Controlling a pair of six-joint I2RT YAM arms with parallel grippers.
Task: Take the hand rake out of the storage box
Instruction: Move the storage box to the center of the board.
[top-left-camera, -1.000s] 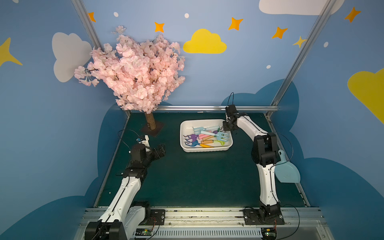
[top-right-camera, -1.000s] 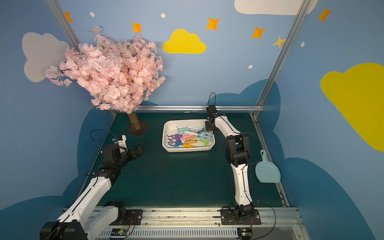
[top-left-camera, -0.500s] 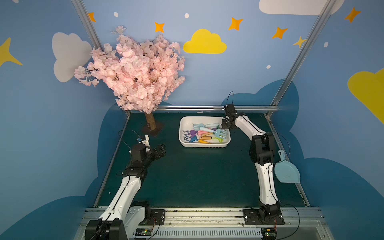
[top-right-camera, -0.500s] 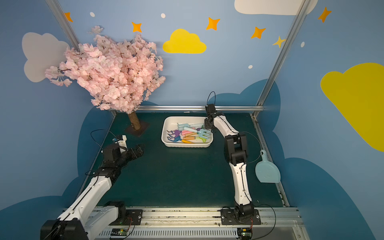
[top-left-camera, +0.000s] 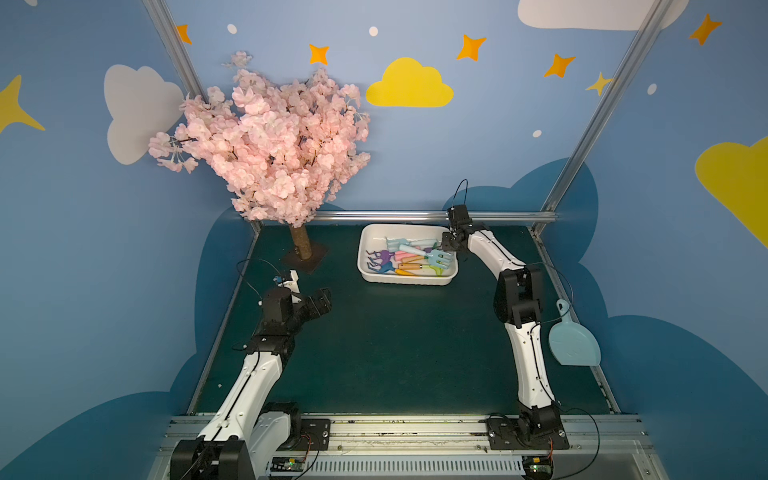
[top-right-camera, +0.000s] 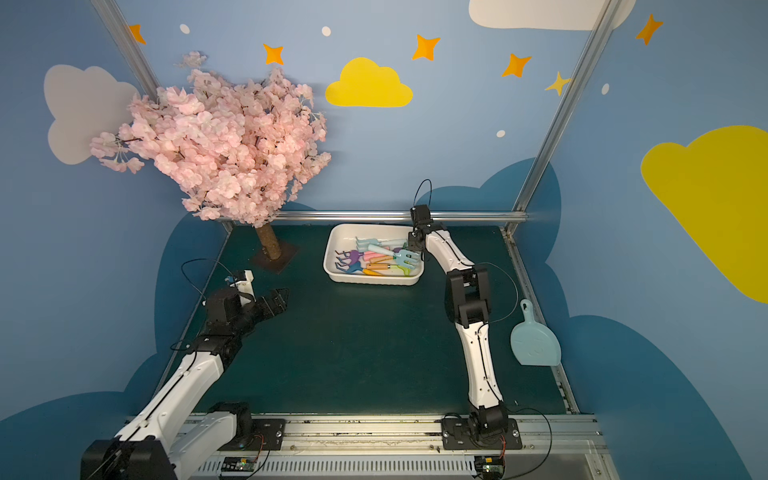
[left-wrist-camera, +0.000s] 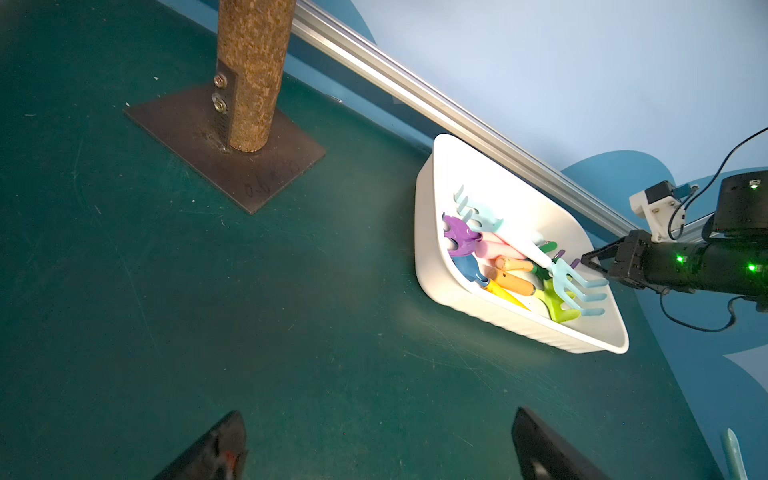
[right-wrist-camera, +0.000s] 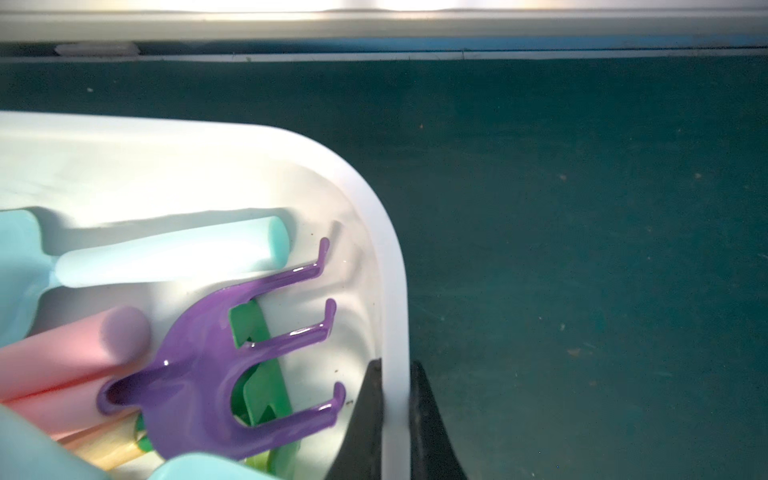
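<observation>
The robot's right gripper will slide the box (top-left-camera: 405, 281) outward, past a bare part of the table, to the rear bar (top-left-camera: 406, 216) and let go of the box's rim.
The white storage box (top-left-camera: 405, 281) (top-right-camera: 372, 280) sits at the back of the green table, close to the rear rail. Several coloured hand rakes lie in it, with a light blue one (top-left-camera: 438, 259) (left-wrist-camera: 577, 286) on top and a purple one (right-wrist-camera: 208, 374) near the right end. My right gripper (top-left-camera: 451, 243) (right-wrist-camera: 395, 365) is shut on the box's right rim (right-wrist-camera: 390, 266), one finger inside and one outside. It holds no rake. My left gripper (top-left-camera: 322, 297) (left-wrist-camera: 377, 412) hangs open and empty over bare table, well to the box's front left.
A pink blossom tree stands at the back left on a brown trunk (top-left-camera: 301, 245) (left-wrist-camera: 249, 75) with a flat base plate. A pale blue dustpan (top-left-camera: 575, 347) (top-right-camera: 536, 345) lies by the right table edge. An aluminium rail (top-left-camera: 415, 216) runs along the back.
The right gripper, still shut on the rim, has moved the storage box toward the back rail and slightly left. The left arm has not moved.
</observation>
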